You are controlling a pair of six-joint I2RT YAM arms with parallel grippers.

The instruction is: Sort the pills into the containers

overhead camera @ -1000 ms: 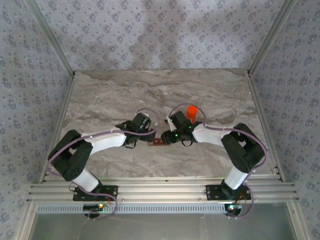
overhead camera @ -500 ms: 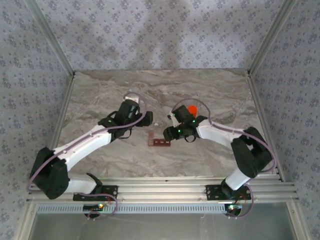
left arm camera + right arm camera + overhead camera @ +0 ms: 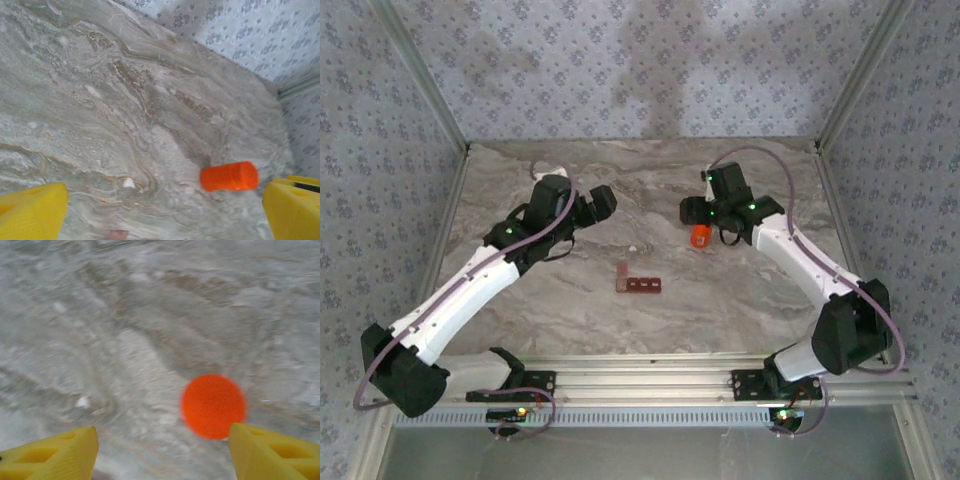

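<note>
My right gripper moves down and sideways next until its open fingers straddle the orange bottle [image 3: 701,237] [image 3: 213,406], as the bottle's round end sits off-centre, near one finger.
The containers [image 3: 645,285], a small dark red-brown strip with a short piece at its left end, lie mid-table. A white fleck [image 3: 633,248] shows in the marble behind them and appears as an irregular white spot [image 3: 81,401] in the wrist views. My left gripper [image 3: 603,201] hangs open at the back left, its yellow fingers [image 3: 30,212] wide apart over bare marble. My right gripper [image 3: 698,215] is open just above the orange bottle [image 3: 701,237]. The bottle [image 3: 213,406] appears end-on, close to the right finger [image 3: 275,452].
The orange bottle [image 3: 229,176] lies to the right in the left wrist view. Patterned walls and metal posts close in the marble table [image 3: 550,300] on three sides. A rail [image 3: 640,385] with the arm bases runs along the near edge.
Both arms have drawn back from the containers, the left toward the back left and the right to above the orange bottle. The right jaws have spread wider.
</note>
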